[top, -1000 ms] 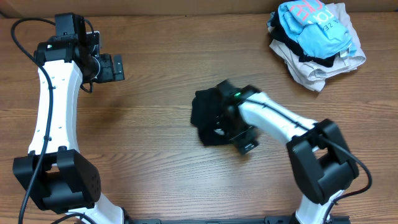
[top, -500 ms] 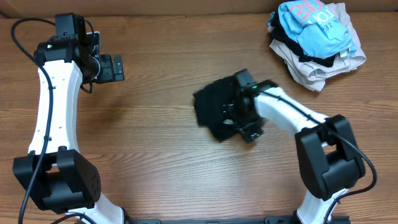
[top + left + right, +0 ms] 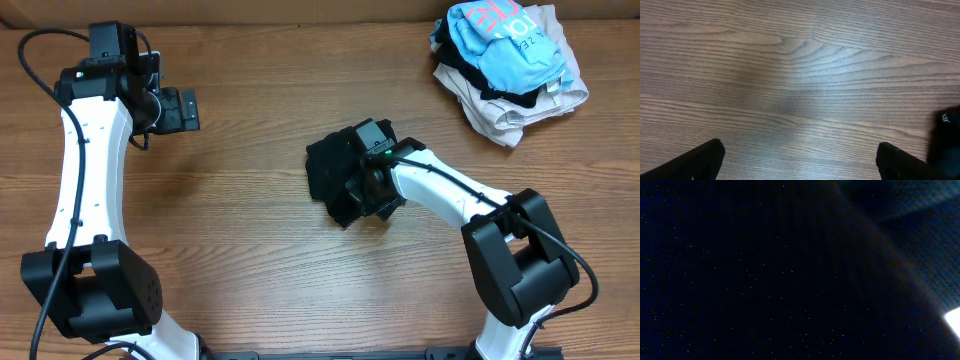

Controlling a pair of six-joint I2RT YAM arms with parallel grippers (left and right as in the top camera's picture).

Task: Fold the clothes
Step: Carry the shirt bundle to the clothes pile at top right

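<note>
The light blue top lies outward, to my right gripper's right in the overhead view, so my right gripper should next lift the bundle outward over the pile's light blue top (image 3: pixel 508 45) and release.
The clothes (image 3: pixel 328 175), a black shirt, lie crumpled in a small bundle at the middle of the table. My right gripper (image 3: pixel 372 190) is pressed down into the bundle's right side, shut with black fabric around it. Its fingers are hidden. Dark cloth (image 3: pixel 765 270) fills the right wrist view. My left gripper (image 3: pixel 187 108) hovers far off at the upper left, open and empty, with bare wood between its fingertips (image 3: pixel 705 157). A black edge with tiny white lettering (image 3: pixel 945 135) shows at the right border of the left wrist view.
A pile of other garments (image 3: pixel 520 100) sits at the far right corner, with a light blue one (image 3: pixel 500 45) on top. Bare wooden table (image 3: pixel 230 230) lies between the two arms.
My right gripper has closed from wide open and shifted slightly left onto the black bundle, which shifted a little on the table with it. The left arm has stayed still.
</note>
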